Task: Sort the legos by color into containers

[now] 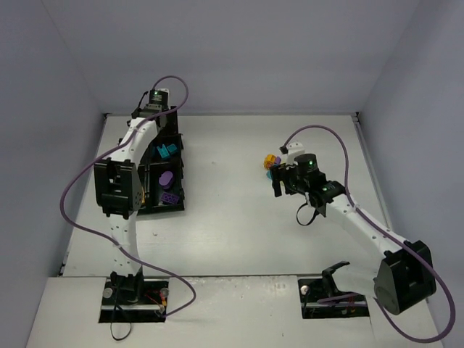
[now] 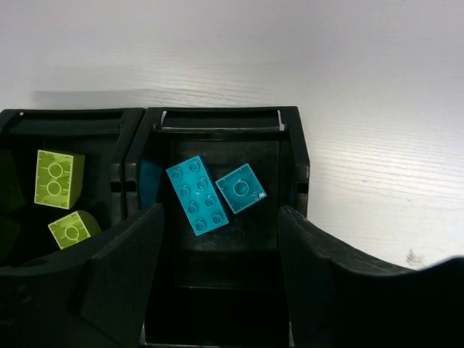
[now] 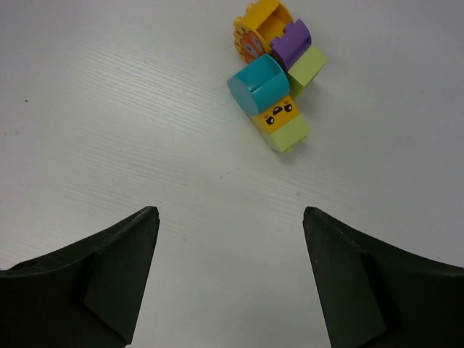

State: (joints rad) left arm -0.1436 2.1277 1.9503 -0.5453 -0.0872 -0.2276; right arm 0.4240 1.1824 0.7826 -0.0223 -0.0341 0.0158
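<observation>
My right gripper lowers outward over the stack's orange face brick [image 3: 279,116] next, closing there, since the stack's near end sticks out clear of the purple piece.
The black tray [image 1: 180,190] lies at the left. Its far right compartment holds two cyan bricks [image 2: 197,194]. The compartment to their left holds two yellow-green bricks [image 2: 58,178]. In the top view an oval purple piece [image 1: 167,177] and a purple brick [image 1: 169,197] lie in the near right compartment. My left gripper [image 2: 221,217] is open and empty above the cyan compartment. A loose pile [image 1: 272,163] lies on the table to the right: an orange piece [image 3: 259,25], a purple one [image 3: 291,42], a cyan one [image 3: 259,83] and yellow-green ones [image 3: 290,134]. My right gripper [image 3: 230,214] is open and empty, just short of the pile.
The left arm [image 1: 134,156] stretches over the tray's left side and hides those compartments in the top view. The enclosure walls stand at the back and at both sides. The right arm's cable [image 1: 326,138] loops above the pile.
</observation>
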